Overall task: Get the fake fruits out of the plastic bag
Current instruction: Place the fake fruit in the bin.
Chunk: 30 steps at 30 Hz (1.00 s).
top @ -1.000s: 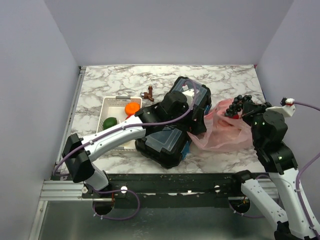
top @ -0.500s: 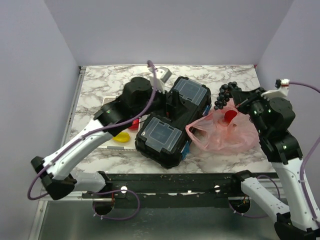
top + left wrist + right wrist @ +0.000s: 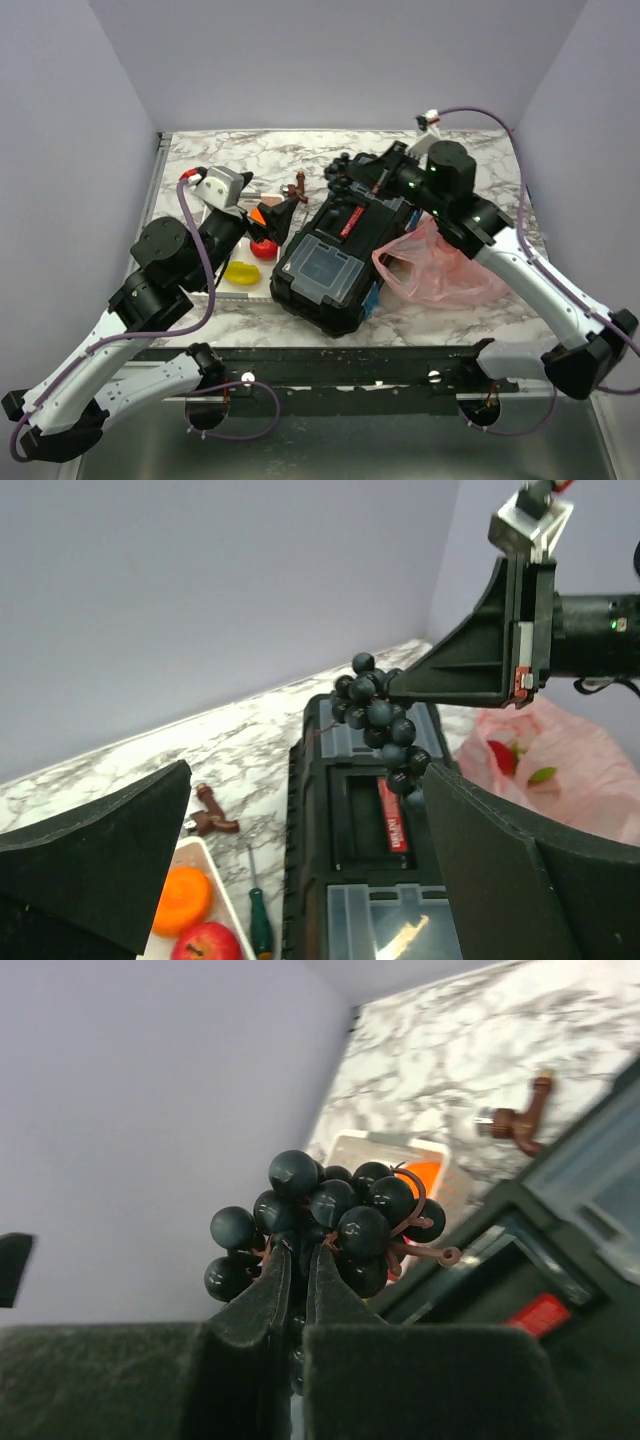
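The white tray of fruit is below my right gripper, to its left in the top view. I should next carry the grapes in that gripper across and down beside the apple.
My right gripper is shut on the dark grape bunch and holds it in the air above the far end of the black toolbox. The right wrist view shows its fingertips pinched into the bunch. The pink plastic bag lies right of the toolbox, with a red fruit showing inside. My left gripper is open and empty over the white tray. The orange and red apple lie in the tray. The green round fruit is hidden.
A small brown-red tap lies on the marble behind the tray. A green-handled screwdriver lies between the tray and the toolbox. A yellow item lies at the tray's near side. Grey walls close in the table.
My right arm has swung left from above the bag, carrying the grape bunch over the toolbox. My left arm has pulled back left, off the toolbox, to above the tray.
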Available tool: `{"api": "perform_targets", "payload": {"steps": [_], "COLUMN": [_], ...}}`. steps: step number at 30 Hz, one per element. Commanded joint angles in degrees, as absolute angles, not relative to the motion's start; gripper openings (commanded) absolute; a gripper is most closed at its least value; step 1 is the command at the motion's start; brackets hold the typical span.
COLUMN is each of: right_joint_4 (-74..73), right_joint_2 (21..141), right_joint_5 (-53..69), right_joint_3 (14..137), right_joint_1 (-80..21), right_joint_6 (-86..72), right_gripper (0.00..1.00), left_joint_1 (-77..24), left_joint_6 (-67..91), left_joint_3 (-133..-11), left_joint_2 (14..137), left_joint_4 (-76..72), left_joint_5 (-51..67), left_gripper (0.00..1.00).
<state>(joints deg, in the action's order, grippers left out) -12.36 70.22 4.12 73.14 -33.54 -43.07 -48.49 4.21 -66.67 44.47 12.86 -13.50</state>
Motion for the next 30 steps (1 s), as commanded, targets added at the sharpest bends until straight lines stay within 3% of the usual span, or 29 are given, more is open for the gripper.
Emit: {"api": "perform_targets", "payload": {"steps": [1, 19, 30], "right_joint_4": [-5.18, -12.6, -15.68], "right_joint_2": [78.12, 121.07, 129.55], "right_joint_5": [0.28, -13.54, -17.04], "right_joint_3": [79.32, 112.78, 118.94], "right_joint_1": [-39.94, -55.94, -58.21], "right_joint_6": [-42.76, -36.78, -36.94], "right_gripper": [0.01, 0.02, 0.44], "left_joint_1": [-49.18, -50.76, -50.76], "left_joint_6": [-2.71, -12.19, -13.3], "left_joint_3": [-64.12, -51.3, -49.57], "left_joint_2": [43.64, 30.4, 29.4], "left_joint_4": [8.66, -7.61, -10.31], "left_joint_5": [-18.0, -30.25, -33.34], "left_gripper": [0.99, 0.99, 0.99]}}
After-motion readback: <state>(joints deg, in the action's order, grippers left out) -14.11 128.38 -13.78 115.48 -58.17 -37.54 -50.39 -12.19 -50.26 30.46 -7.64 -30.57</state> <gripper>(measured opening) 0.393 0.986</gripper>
